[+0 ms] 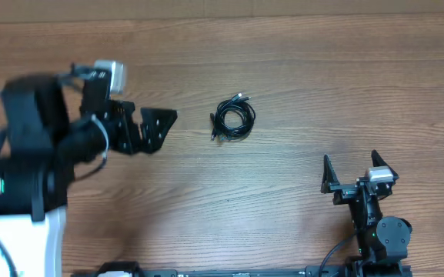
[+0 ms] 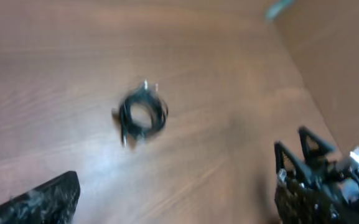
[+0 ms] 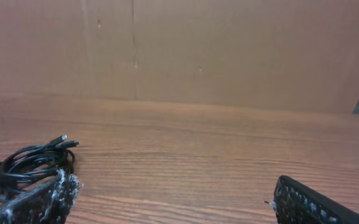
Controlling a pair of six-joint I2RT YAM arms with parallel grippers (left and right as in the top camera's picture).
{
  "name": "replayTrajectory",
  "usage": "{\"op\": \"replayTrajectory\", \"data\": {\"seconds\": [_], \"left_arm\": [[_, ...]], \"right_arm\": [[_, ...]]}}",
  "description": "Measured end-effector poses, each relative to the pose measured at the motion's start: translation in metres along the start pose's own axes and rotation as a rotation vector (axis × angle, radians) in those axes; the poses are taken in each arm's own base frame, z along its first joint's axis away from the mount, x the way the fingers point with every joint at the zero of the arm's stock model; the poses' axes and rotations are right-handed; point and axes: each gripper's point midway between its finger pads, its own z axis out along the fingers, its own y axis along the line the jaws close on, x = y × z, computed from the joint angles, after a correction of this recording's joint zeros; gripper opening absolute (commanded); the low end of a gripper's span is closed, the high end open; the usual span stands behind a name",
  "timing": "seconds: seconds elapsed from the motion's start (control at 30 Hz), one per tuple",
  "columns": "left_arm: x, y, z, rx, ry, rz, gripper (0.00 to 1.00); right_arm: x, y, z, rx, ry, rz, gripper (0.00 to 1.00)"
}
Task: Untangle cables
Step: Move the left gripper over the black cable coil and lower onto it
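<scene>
The nearest piece of cable in the bundle is below my left gripper and to its right in the overhead view. I will next reach across and down onto that piece's jutting plug end.
The cables lie as one small coiled bundle of thin black cords with silver-tipped plugs, on the wooden table just right of centre. The bundle also shows, blurred, in the left wrist view and at the left of the right wrist view. My left gripper is open and empty, above the table a short way left of the bundle and pointing toward it. My right gripper is open and empty near the front right, well apart from the bundle. Its fingers frame bare table in its own view.
The wooden table stretches across the whole view. The right arm shows at the lower right of the left wrist view. A brown wall stands behind the table's far edge.
</scene>
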Motion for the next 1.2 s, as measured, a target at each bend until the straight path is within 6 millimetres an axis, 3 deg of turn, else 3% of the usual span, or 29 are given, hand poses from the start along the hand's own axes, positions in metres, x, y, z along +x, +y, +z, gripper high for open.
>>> {"op": "replayTrajectory", "data": {"seconds": [0.37,0.83,1.03,1.2], "left_arm": [[0.007,0.019,0.08,0.144,0.289,-0.251,0.99],[0.063,0.036,0.228,0.171,0.589,-0.403,0.99],[0.117,0.073,0.265,-0.089,0.738,-0.559,0.99],[0.134,0.086,0.283,-0.192,0.755,-0.577,1.0]], "right_arm": [[0.0,0.0,0.0,0.0,0.001,0.0,1.0],[0.0,0.0,0.0,0.0,0.001,0.0,1.0],[0.0,0.0,0.0,0.0,0.001,0.0,1.0],[0.0,0.0,0.0,0.0,0.001,0.0,1.0]]}}
